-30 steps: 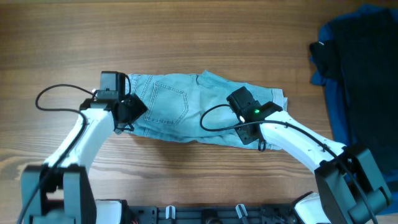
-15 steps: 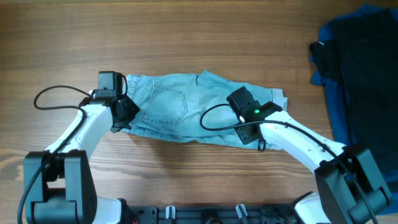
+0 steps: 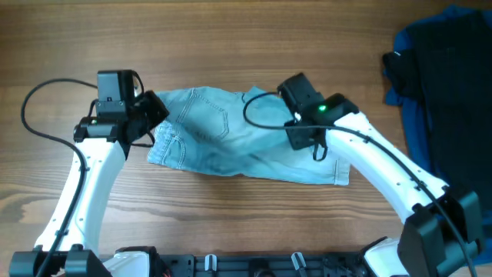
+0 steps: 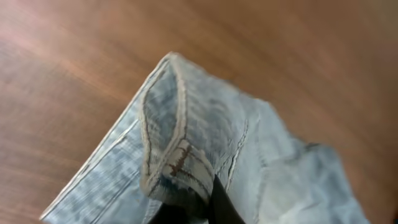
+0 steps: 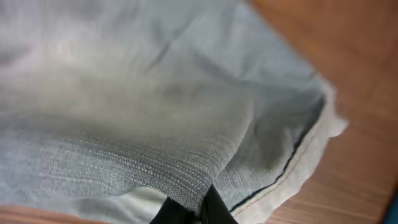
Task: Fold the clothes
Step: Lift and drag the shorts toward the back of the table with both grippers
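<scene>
My right gripper is pinching the leg end and should next carry it outward past the shorts, releasing it on bare tabletop, as the denim (image 5: 155,93) lies bunched beneath my fingers.
The clothes, a pair of pale light-blue denim shorts (image 3: 231,146), lie crosswise at the middle of the table, partly raised at both ends. My left gripper (image 3: 152,117) is shut on the waistband end. In the left wrist view the waistband corner with its belt loop (image 4: 180,165) hangs pinched between the black fingers (image 4: 219,205). My right gripper (image 3: 301,132) is shut on a fold of the leg end. In the right wrist view the denim (image 5: 155,93) drapes from the fingers (image 5: 214,211), with the hemmed edge (image 5: 311,155) to their right.
A dark navy-blue garment (image 3: 453,115) with a black garment (image 3: 419,65) on it is heaped at the table's far right. Bare wooden tabletop (image 3: 231,46) surrounds the shorts. A black cable (image 3: 34,115) loops off the left arm.
The left gripper closed on the waistband. Both grippers then rose and moved toward the back of the table, lifting the near edge of the shorts with them.
</scene>
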